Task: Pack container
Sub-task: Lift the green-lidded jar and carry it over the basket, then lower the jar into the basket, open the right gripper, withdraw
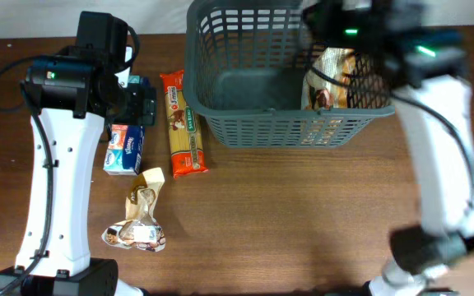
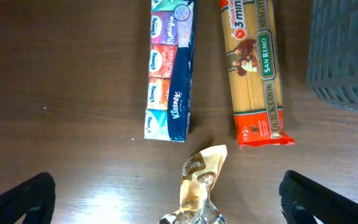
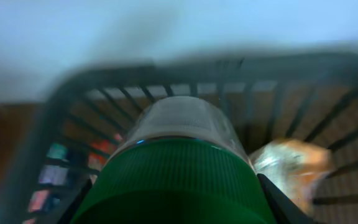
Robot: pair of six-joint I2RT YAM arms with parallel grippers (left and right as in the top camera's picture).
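The right gripper lowers into the basket next, onto the open spot beside the gold coffee bag. It then releases the clear jar, since the basket's bottom is bare there.
The dark grey slatted basket (image 1: 220,82) stands at the back centre of the table, with a gold coffee bag (image 1: 329,82) inside at its right end. My right gripper (image 3: 173,199) is over the basket's right end, shut on a clear jar with a green lid (image 3: 173,180); the basket wall (image 3: 61,118) and the coffee bag (image 3: 291,165) show behind it. My left gripper (image 2: 166,205) is open and empty above a crumpled gold coffee bag (image 2: 199,180), left of the basket. A Kleenex pack (image 2: 169,68) and a San Remo spaghetti pack (image 2: 253,68) lie beyond it.
In the overhead view the Kleenex pack (image 1: 124,150), the spaghetti pack (image 1: 183,123) and the crumpled coffee bag (image 1: 138,218) lie left of the basket on the wooden table (image 1: 303,214). The basket's corner (image 2: 347,56) shows at the right in the left wrist view.
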